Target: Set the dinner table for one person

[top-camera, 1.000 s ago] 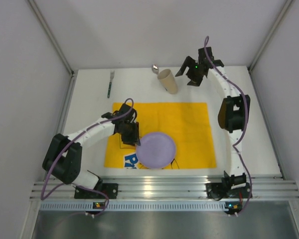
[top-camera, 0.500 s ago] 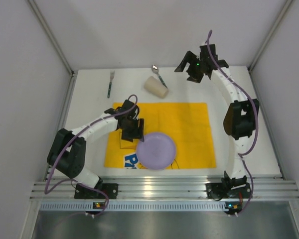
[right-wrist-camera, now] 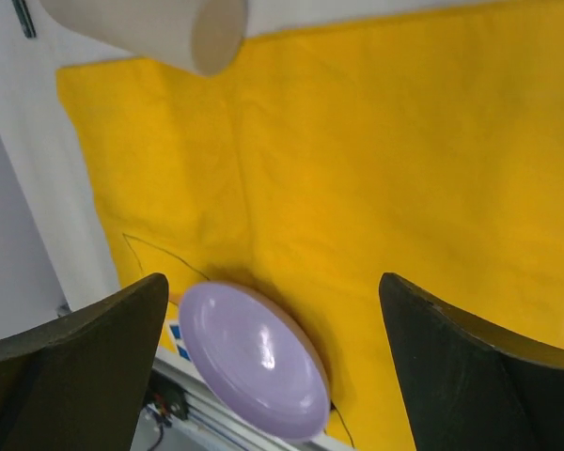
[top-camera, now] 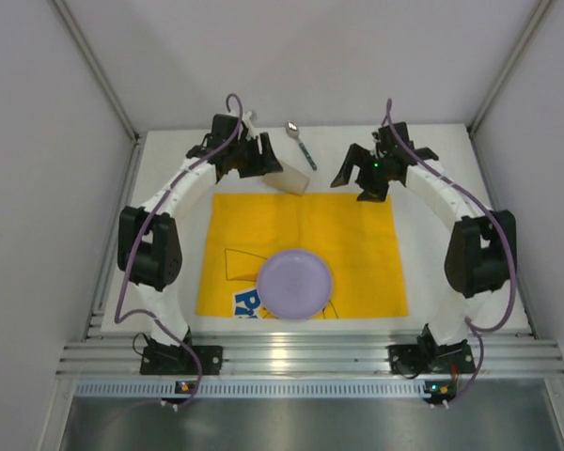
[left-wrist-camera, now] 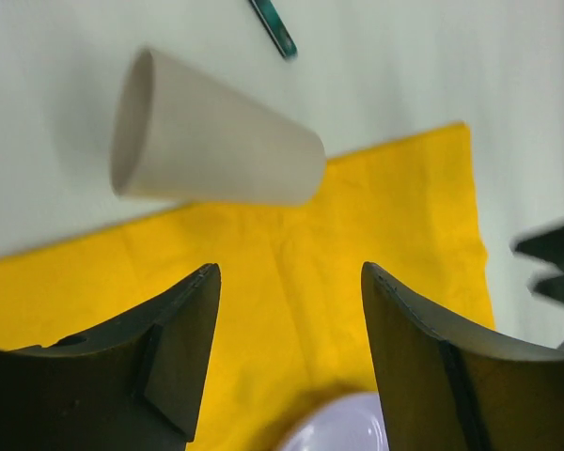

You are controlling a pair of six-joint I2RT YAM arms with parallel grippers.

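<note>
The cup lies sideways and its opening leaves the cup's rim exposed, so the robot's left gripper will next move down onto the beige cup's open rim (top-camera: 266, 180) (left-wrist-camera: 124, 188) with its fingers apart.
On the white dinner table (top-camera: 418, 272) lies a yellow placemat (top-camera: 301, 244) with a lilac plate (top-camera: 294, 284) on its near edge. A beige cup (top-camera: 289, 178) lies on its side at the placemat's far edge. A spoon (top-camera: 301, 144) lies just beyond it. My left gripper (top-camera: 266, 162) is open and empty, right beside the cup's left end. In the left wrist view the cup (left-wrist-camera: 211, 141) lies beyond the open gripper (left-wrist-camera: 287, 272). My right gripper (top-camera: 357, 183) is open and empty to the right of the cup. It (right-wrist-camera: 273, 282) hangs over the placemat with the plate (right-wrist-camera: 254, 362) below.
Pale walls close in the table on three sides. A silver rail (top-camera: 301, 357) runs along the near edge. The left arm arches along the table's left side, and no fork shows there. The spoon's teal handle (left-wrist-camera: 273, 28) shows past the cup in the left wrist view.
The cup has tipped over and rolled left onto the placemat's far edge. My left gripper has swung from the plate up to the cup. My right gripper has drawn back and risen slightly, empty.
</note>
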